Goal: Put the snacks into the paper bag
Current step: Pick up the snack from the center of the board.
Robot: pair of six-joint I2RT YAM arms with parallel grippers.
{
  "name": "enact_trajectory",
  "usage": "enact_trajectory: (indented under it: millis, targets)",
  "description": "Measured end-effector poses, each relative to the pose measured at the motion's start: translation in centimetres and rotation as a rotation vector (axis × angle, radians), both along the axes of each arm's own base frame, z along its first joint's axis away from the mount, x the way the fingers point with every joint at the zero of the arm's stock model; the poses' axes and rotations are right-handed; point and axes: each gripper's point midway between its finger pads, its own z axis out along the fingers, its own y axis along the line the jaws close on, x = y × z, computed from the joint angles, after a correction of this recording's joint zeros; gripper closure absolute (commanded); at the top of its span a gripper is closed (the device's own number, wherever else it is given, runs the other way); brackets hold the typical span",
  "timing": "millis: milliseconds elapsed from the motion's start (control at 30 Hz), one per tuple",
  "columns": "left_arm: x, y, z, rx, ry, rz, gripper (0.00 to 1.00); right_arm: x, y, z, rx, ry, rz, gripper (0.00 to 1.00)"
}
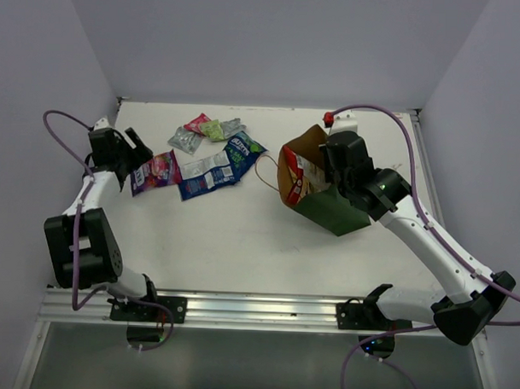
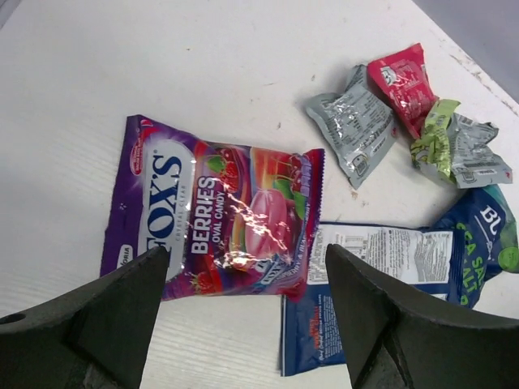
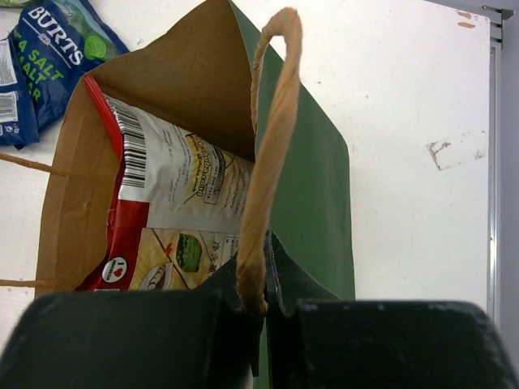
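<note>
The left gripper moves down and across onto the purple packet's FOX'S end (image 1: 139, 183) (image 2: 144, 217) next, since that end lies below it and to its left in the wrist view.
The dark green paper bag (image 1: 338, 213) lies tilted on its side, mouth toward the left, with the white-red-yellow chip bag (image 1: 296, 180) inside it. My right gripper (image 1: 332, 173) is shut on the bag's upper rim and tan handle (image 3: 268, 146); the chip bag (image 3: 174, 203) shows inside the brown interior. My left gripper (image 2: 243, 259) is open and empty, hovering just above the near edge of the purple berries packet (image 2: 211, 211). The blue-white packet (image 2: 389, 275) lies partly under the purple one. Silver-grey (image 2: 353, 121), pink (image 2: 403, 77) and green (image 2: 436, 134) packets lie beyond.
A second silver packet (image 2: 480, 158) sits against the green one. The loose packets cluster at the back left of the table (image 1: 233, 236). The bag's other handle (image 1: 265, 171) sticks out toward the blue-white packet (image 1: 220, 165). Grey walls close in on three sides.
</note>
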Motion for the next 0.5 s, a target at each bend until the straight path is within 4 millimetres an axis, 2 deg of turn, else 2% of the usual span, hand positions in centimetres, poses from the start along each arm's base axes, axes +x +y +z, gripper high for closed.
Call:
enact_trajectory:
  millis: [100,333,500]
  targets:
    - [-0.2,1.6,-1.3,-0.021,0.047,-0.025,0.16,0.0,0.0,0.0,0.001,0.0,0.003,1.0]
    - [-1.4,4.0,-5.8,-0.131,0.164,-0.063,0.16,0.0,0.1,0.0,-0.001,0.002,0.011,1.0]
    - [-2.2,4.9,-8.0,-0.174,0.226,-0.072,0.16,0.0,0.4,-0.2,0.006,0.006,0.023,1.0]
